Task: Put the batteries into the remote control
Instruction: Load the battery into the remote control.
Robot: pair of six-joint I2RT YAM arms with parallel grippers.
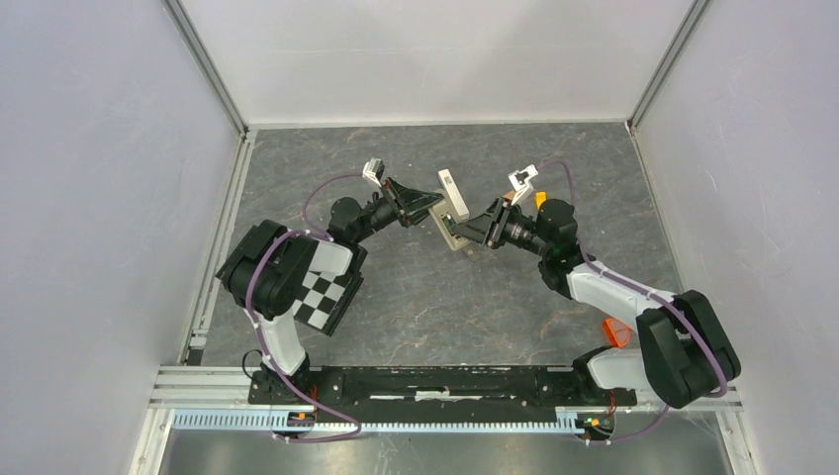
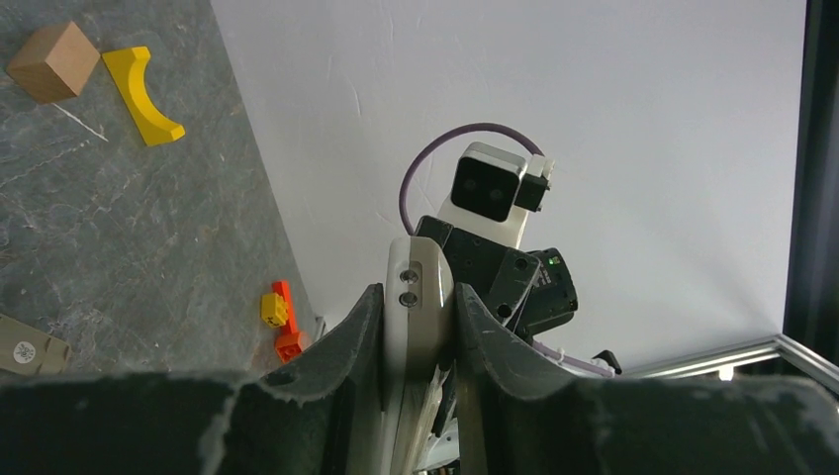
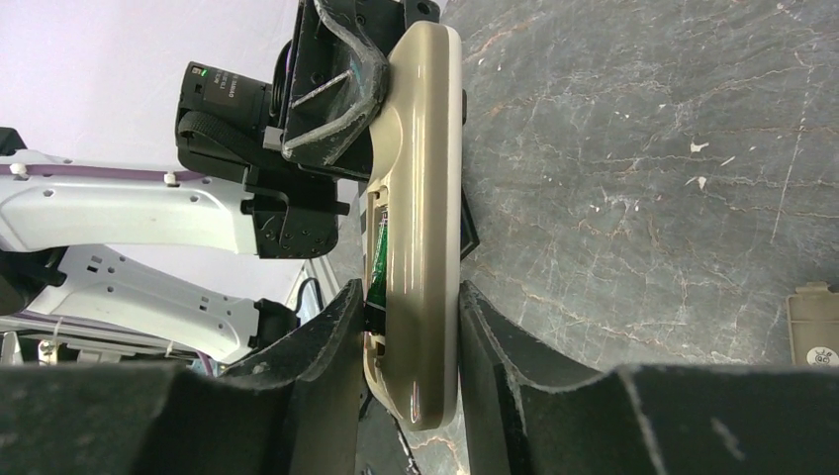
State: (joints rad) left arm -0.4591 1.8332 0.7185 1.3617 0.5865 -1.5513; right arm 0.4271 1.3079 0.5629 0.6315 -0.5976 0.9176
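My left gripper should move down and back next and release the remote control on the bare tabletop below it, because a battery (image 3: 379, 259) is in the remote control's hollow.
Above the table's middle, both arms meet at the remote control (image 1: 453, 228). My left gripper (image 2: 419, 297) is shut on one end of it, pinching the white face and the grey-olive back (image 2: 416, 282) between its fingers. My right gripper (image 3: 408, 292) is shut on the other end, its fingers pressed against both sides of the remote control (image 3: 425, 148). A greenish battery (image 3: 379, 259) lies in the open recess, close to one right finger. In the top view my left gripper (image 1: 427, 208) and right gripper (image 1: 473, 233) face each other across the remote.
A brown block (image 2: 54, 61), a yellow curved piece (image 2: 143, 94) and orange-yellow bricks (image 2: 281, 319) lie on the grey table. An olive cover with a round sticker (image 3: 816, 327) lies flat nearby. A white bar (image 1: 448, 184) rests just behind the remote. Walls enclose three sides.
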